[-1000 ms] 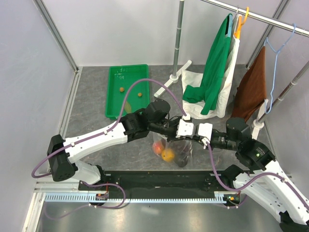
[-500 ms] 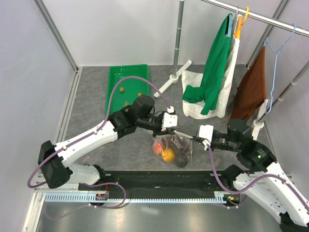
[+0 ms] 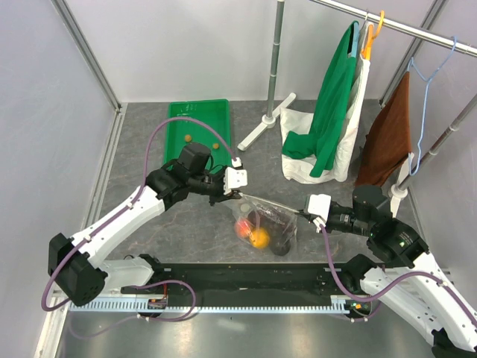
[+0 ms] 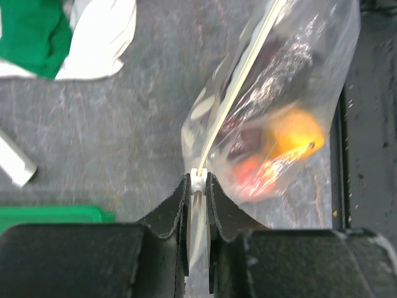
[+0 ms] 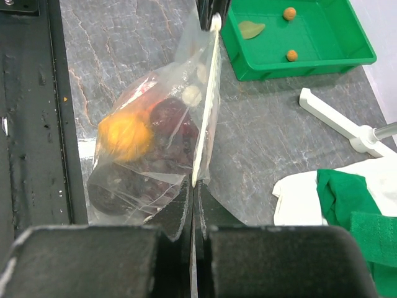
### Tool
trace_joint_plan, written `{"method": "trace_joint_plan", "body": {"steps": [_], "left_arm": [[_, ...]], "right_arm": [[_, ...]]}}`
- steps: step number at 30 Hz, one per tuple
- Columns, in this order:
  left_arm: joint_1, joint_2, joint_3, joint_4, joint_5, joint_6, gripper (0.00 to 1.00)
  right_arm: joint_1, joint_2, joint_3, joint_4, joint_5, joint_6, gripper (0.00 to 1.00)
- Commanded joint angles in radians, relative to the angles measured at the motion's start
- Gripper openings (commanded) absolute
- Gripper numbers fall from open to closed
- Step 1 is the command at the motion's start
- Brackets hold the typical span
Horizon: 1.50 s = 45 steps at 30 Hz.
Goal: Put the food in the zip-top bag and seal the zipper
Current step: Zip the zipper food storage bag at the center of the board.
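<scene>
I should pull the zipper's slider (image 4: 198, 179) to the left in the top view and let go of it, because the zipper's remaining part (image 4: 196, 231) lies that way, past my left gripper.
The clear zip-top bag (image 3: 277, 221) hangs stretched between my two grippers, low over the grey table. Inside it I see the orange (image 3: 258, 239), the red-yellow peach (image 3: 243, 228) and dark fruit (image 3: 281, 246). My left gripper (image 3: 237, 193) is shut on the zipper's white slider (image 4: 198, 179) at the bag's left end. My right gripper (image 3: 303, 216) is shut on the bag's right corner (image 5: 195, 184). The zipper strip (image 5: 208, 105) runs taut between them. In the right wrist view the orange (image 5: 124, 136) and a dark plum (image 5: 167, 115) show through the plastic.
A green tray (image 3: 195, 142) with a few small bits lies behind the left arm. The rack's white foot (image 3: 261, 127) and a green and white garment (image 3: 324, 127) stand at the back, a brown cloth (image 3: 387, 138) to the right. A black mat (image 3: 246, 280) borders the near edge.
My left gripper has slid left along the zipper, away from the right gripper, and narrowed on the strip. The bag's mouth now stretches out between them; the right gripper has barely moved.
</scene>
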Motion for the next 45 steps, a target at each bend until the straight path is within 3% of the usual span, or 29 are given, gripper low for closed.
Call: {"method": "trace_joint_plan", "body": {"steps": [1,10,20,23,24,26,27,28,33,40,45], "left_arm": [[0.069,-0.046,-0.032,-0.082,-0.064,0.094,0.11],[0.222,-0.081,-0.069,-0.141,-0.066,0.183,0.11],[0.322,-0.093,-0.101,-0.164,-0.053,0.269,0.13],[0.325,-0.109,-0.083,-0.199,0.017,0.281,0.22],[0.323,-0.118,-0.060,-0.214,0.055,0.292,0.34],[0.322,-0.149,-0.038,-0.243,0.174,0.325,0.48],[0.319,-0.159,-0.024,-0.242,0.206,0.325,0.57],[0.293,-0.161,-0.017,-0.237,0.221,0.304,0.61],[0.164,-0.078,0.071,-0.175,0.186,0.177,0.70],[-0.009,0.025,0.077,-0.009,0.100,0.069,0.71],[-0.043,0.072,0.071,0.074,0.065,0.017,0.68]], "right_arm": [[0.000,-0.019,0.005,0.012,0.004,-0.013,0.00],[0.001,-0.021,0.006,0.012,0.022,-0.013,0.00],[0.001,-0.007,0.009,0.015,0.023,-0.020,0.00],[0.000,0.008,0.011,0.015,0.008,-0.026,0.00],[0.001,0.013,0.012,0.017,0.004,-0.026,0.00],[0.001,0.021,0.014,0.024,-0.007,-0.031,0.00],[0.001,0.022,0.014,0.024,-0.010,-0.032,0.00],[0.001,0.024,0.012,0.023,-0.010,-0.037,0.00],[0.000,0.033,0.012,0.026,-0.021,-0.051,0.00],[0.000,0.031,0.020,0.020,-0.029,-0.063,0.00],[0.001,0.016,0.032,0.004,-0.055,-0.071,0.00]]}}
